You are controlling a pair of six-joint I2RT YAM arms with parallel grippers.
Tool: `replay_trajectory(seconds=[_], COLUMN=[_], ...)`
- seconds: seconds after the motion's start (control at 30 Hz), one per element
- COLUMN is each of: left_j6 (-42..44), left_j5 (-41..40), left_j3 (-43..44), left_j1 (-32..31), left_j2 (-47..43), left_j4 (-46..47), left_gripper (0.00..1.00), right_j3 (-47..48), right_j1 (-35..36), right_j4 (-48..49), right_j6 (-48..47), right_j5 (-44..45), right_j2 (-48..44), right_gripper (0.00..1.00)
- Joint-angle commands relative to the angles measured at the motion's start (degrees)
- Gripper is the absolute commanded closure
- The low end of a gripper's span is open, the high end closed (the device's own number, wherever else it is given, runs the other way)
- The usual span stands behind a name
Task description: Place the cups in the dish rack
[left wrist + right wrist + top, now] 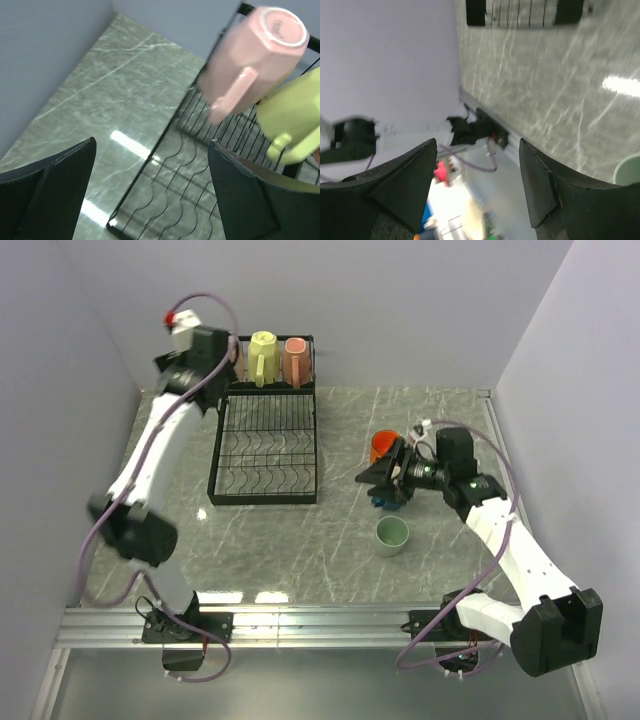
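Note:
The orange cup (383, 445) stands mouth-up, so I should move my right gripper outward next, then lower it, turned downward, onto the cup's rim away from the rack.
The black wire dish rack (262, 445) stands at the back left. Its upper basket holds a pale yellow cup (262, 355) and a pink cup (296, 358), both upside down. My left gripper (228, 360) is open and empty beside the basket's left end. In the left wrist view (152, 145) a second pink cup (255, 55) rests upside down left of the yellow cup (295, 115). My right gripper (370, 483) is open, tilted sideways and empty (477, 142). It hovers by the orange cup (383, 445) and the partly hidden blue cup (383, 500). The pale green cup (392, 536) stands upright nearer the front.
The rack's lower tray (165, 200) has nothing on it. Grey walls close in the left, back and right. A metal rail (320, 625) with the arm bases runs along the front edge. The green cup's rim shows at the right edge of the right wrist view (627, 170).

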Motion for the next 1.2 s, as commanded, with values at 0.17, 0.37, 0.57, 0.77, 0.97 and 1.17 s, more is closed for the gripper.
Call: replay_trajectory(seconds=[0.17, 0.37, 0.57, 0.77, 0.97, 1.17], left_j6=[-4.9, -9.5, -10.1, -8.2, -8.7, -9.9], left_j5=[7.6, 19.2, 28.1, 29.3, 30.1, 31.3], left_j3=[-23.5, -33.9, -40.1, -41.0, -43.0, -43.9], left_j1=[2.3, 2.3, 2.2, 2.2, 2.2, 2.2], left_j2=[-28.0, -34.4, -39.4, -43.2, -46.2, -47.6], left_j4=[10.6, 9.1, 7.8, 4.0, 2.4, 2.2], left_gripper=[0.01, 0.01, 0.09, 0.1, 0.1, 0.11], right_j3=[24.8, 40.4, 49.6, 58.7, 64.0, 63.7], right_j1=[-0.9, -1.5, -3.1, -4.9, -5.8, -6.1], right_j4=[-15.7, -31.0, -35.4, -38.1, -38.3, -34.9], right_j6=[-12.9, -22.2, -24.6, -25.2, -25.7, -26.2], right_j5=[17.9, 32.5, 41.3, 47.5, 47.8, 45.9], right_j2=[8.5, 22.7, 34.7, 45.2, 54.4, 58.9], right_gripper=[0.27, 0.28, 0.29, 0.29, 0.3, 0.36])
